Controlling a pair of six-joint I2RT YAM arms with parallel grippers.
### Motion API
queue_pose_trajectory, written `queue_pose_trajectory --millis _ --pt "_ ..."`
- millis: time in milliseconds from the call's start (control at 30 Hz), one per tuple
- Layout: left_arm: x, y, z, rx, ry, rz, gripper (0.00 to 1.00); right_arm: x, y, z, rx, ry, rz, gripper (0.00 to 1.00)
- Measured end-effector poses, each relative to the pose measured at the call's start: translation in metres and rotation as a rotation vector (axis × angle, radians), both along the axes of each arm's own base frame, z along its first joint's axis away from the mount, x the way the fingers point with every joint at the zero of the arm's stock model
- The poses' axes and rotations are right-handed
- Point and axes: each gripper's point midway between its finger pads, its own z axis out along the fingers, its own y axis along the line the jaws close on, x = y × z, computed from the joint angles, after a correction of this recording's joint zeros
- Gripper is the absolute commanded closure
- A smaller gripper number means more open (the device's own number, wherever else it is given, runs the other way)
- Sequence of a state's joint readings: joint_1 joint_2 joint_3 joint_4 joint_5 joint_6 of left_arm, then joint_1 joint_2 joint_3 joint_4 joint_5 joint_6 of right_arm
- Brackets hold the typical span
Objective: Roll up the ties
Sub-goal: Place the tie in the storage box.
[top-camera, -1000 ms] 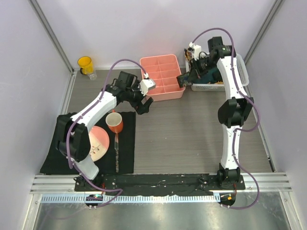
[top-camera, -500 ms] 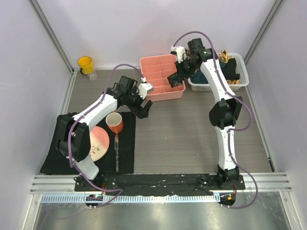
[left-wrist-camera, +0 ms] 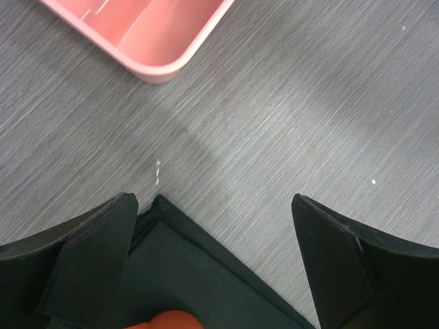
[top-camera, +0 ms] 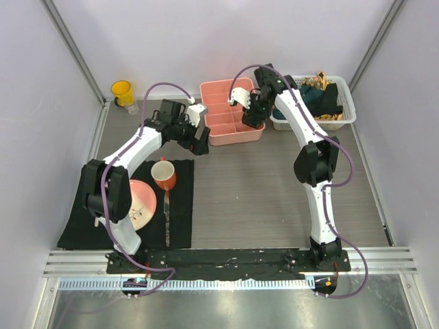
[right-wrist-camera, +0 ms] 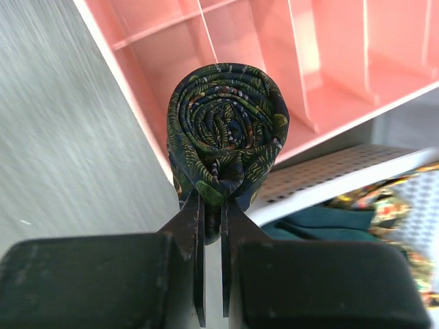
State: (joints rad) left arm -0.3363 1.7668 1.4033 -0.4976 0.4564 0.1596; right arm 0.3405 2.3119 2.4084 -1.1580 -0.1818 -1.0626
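Note:
I should lower my right gripper next into the tray's near corner section [top-camera: 243, 128] by the basket [top-camera: 345, 118] and let go of the rolled tie, because that open section is below my gripper.
A rolled dark tie [right-wrist-camera: 226, 130] with a small green and multicoloured pattern is pinched at its lower edge by my right gripper [right-wrist-camera: 211, 205]. It hangs over the right-hand compartments of the pink divided tray [right-wrist-camera: 329, 62]. In the top view my right gripper [top-camera: 251, 113] is over the tray's right side [top-camera: 226, 133]. More ties, teal [right-wrist-camera: 322, 223] and gold-brown [right-wrist-camera: 405, 199], lie loose in the white basket [top-camera: 345, 118]. My left gripper [left-wrist-camera: 212, 200] is open and empty, over the far right corner of the black placemat [left-wrist-camera: 199, 267]; in the top view it [top-camera: 199, 139] is just left of the tray's near corner.
An orange mug [top-camera: 163, 175], a pink plate [top-camera: 140, 204] and a utensil [top-camera: 167, 205] sit on the black placemat [top-camera: 82, 226] at the left. A yellow cup [top-camera: 122, 92] stands at the back left. The white basket [right-wrist-camera: 343, 181] touches the tray's right side.
My right arm has swung left from the white basket to over the pink tray, carrying the rolled tie. My left gripper has moved back toward the tray's near corner.

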Motion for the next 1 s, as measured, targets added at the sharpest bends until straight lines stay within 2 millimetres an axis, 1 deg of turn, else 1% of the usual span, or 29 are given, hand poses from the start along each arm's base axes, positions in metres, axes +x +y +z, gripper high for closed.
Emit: queue_pose_trajectory --millis 100,200,467,567,700,800,1000 --pt "0.001 -0.002 0.000 -0.016 -0.001 0.003 0.00 0.004 -0.002 0.001 -0.048 -0.033 0.084 0.99" --pt "-0.001 -0.003 -0.004 -0.025 0.011 0.006 0.00 0.004 -0.005 0.001 -0.095 -0.049 0.167 0.99" --pt "-0.007 0.002 -0.018 -0.033 0.050 0.032 0.00 -0.004 -0.005 0.000 -0.177 -0.048 0.348 0.99" --pt "-0.008 0.005 -0.022 -0.034 0.060 0.040 0.00 -0.004 -0.001 -0.007 -0.198 -0.043 0.395 0.99" --pt "-0.009 0.008 -0.026 -0.034 0.064 0.046 0.00 0.002 0.005 -0.024 -0.218 -0.036 0.440 0.99" --pt "-0.010 0.011 -0.027 -0.035 0.066 0.052 0.00 0.000 0.006 -0.036 -0.239 -0.011 0.468 0.99" --pt "-0.007 0.016 -0.025 -0.043 0.063 0.064 0.00 0.002 0.009 -0.044 -0.276 -0.009 0.507 0.99"
